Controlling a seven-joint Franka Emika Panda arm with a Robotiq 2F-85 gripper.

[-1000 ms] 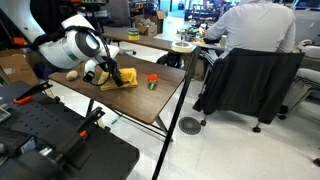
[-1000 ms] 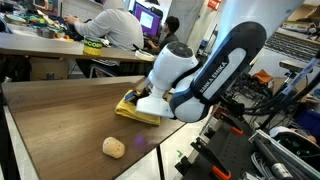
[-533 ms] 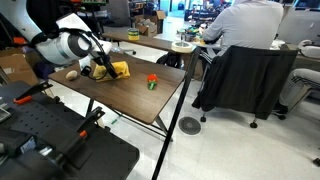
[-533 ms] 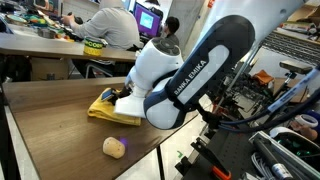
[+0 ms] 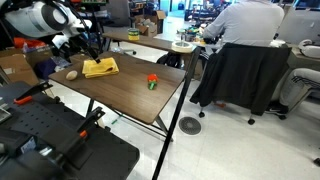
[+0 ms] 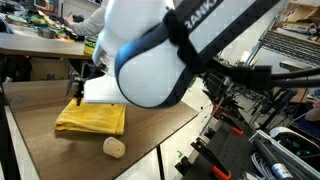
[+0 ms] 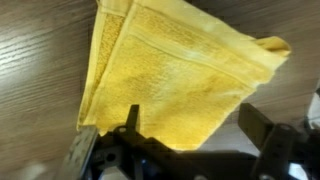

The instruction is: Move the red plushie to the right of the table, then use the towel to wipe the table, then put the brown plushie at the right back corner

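The brown plushie's body (image 6: 114, 147) sits clear of the towel, so next my gripper moves off the towel and down beside it, over the plushie with open fingers astride.
The yellow towel (image 5: 100, 67) lies folded flat on the dark wood table (image 5: 130, 100), towards its back end, and also shows in an exterior view (image 6: 90, 118) and the wrist view (image 7: 170, 70). My gripper (image 5: 88, 44) hangs just above the towel's far edge, open, with nothing between its fingers (image 7: 258, 125). The brown plushie (image 5: 72, 74) sits on the table close beside the towel, and appears again in an exterior view (image 6: 114, 147). The small red plushie (image 5: 152, 81) stands apart near the table's middle, on the side facing the chair.
A person in a chair draped with a dark jacket (image 5: 250, 70) sits just past the table's edge. A lighter table (image 5: 140, 38) with clutter stands behind. Black equipment (image 5: 50, 140) fills the near floor, and machine racks (image 6: 260, 120) line the table's other side.
The gripper slid the towel along the table towards the brown plushie, then lifted off it and rose. The towel now lies free on the table.
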